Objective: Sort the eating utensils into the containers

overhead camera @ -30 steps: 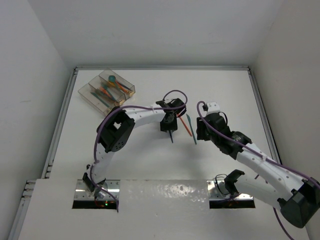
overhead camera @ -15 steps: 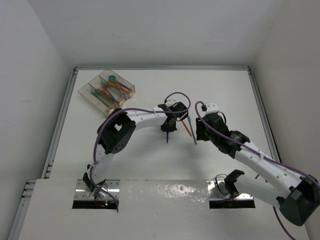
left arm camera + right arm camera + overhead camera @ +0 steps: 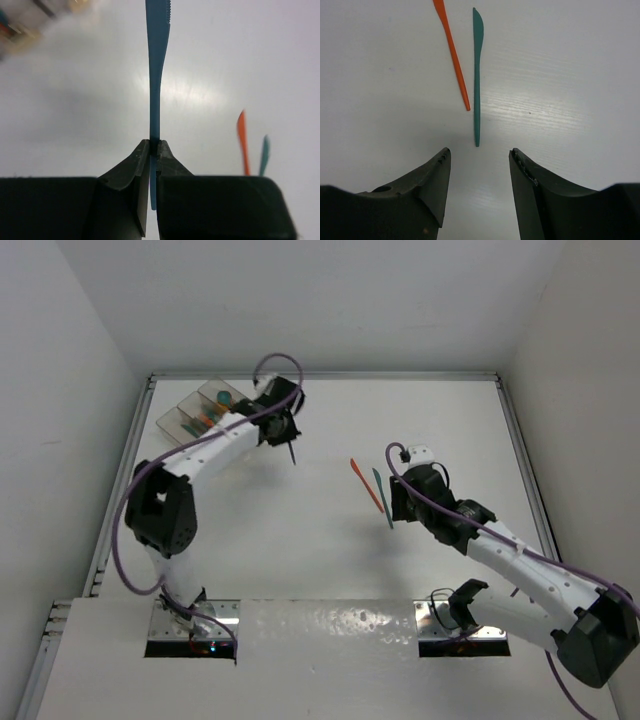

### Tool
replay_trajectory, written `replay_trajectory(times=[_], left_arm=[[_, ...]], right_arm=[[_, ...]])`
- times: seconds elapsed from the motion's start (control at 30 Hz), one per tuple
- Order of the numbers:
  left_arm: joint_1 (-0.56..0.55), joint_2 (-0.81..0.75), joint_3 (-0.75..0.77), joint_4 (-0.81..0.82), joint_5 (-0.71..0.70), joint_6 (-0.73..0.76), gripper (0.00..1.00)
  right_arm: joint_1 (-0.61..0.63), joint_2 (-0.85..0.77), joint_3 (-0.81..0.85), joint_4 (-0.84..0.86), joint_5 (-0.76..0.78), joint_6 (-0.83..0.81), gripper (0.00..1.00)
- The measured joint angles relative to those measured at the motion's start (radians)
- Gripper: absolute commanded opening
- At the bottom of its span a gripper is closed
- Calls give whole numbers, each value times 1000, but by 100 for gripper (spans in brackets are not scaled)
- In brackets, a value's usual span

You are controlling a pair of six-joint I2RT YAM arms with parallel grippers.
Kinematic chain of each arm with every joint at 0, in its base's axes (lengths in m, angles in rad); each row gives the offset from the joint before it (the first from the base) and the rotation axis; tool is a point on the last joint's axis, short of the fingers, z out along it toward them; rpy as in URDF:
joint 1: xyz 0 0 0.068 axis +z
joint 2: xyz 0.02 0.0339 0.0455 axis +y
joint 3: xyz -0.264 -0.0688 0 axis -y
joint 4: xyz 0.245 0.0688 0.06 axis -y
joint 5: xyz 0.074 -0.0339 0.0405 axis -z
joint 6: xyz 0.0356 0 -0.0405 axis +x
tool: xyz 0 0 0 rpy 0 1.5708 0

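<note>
The left gripper swings to the left in the top view next, turns and brings the blue knife (image 3: pixel 156 70) down over the tray's section nearest my base.
My left gripper (image 3: pixel 285 436) is shut on a blue knife (image 3: pixel 156 70) by its handle and holds it above the table just right of the clear three-compartment tray (image 3: pixel 178 420), which holds several utensils. The knife also shows in the top view (image 3: pixel 292 451). My right gripper (image 3: pixel 477 160) is open and empty, just short of the handle end of a teal knife (image 3: pixel 477 75). An orange knife (image 3: pixel 452 55) lies left of the teal one. Both lie on the table in the top view, orange (image 3: pixel 366 484) and teal (image 3: pixel 382 497).
The white table is walled by white panels, with a metal rail (image 3: pixel 120 480) along its left edge. The tray shows blurred at the top left of the left wrist view (image 3: pixel 30 22).
My left arm has swung from the table's middle up and left to beside the tray, carrying the blue knife. The right gripper has stayed near the teal and orange knives.
</note>
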Motion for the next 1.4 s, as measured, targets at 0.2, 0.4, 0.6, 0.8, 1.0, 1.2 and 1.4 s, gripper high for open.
replay_trajectory(times=[0.2,0.4,0.6,0.8,1.0,1.2,1.4], left_arm=[[230,-123,35,15,-35,-2,0],[476,-61,7,11,-21,-1,0],[547,30,4,5,-3,0,0],[566,123,4,-3,16,-3,0],[589,138,-15,3,17,-12,17],[596,124,-51,35,33,-16,35],[596,77,-73,48,55,-16,37]], right_arm=[[0,5,11,0,-1,-3,50],[0,5,18,0,-1,-6,50],[0,19,19,-1,-2,-6,50],[0,21,19,-2,-1,-6,50],[0,22,19,-2,-2,-6,51],[0,29,19,-2,-2,-6,51],[0,48,19,-1,-5,-7,50]])
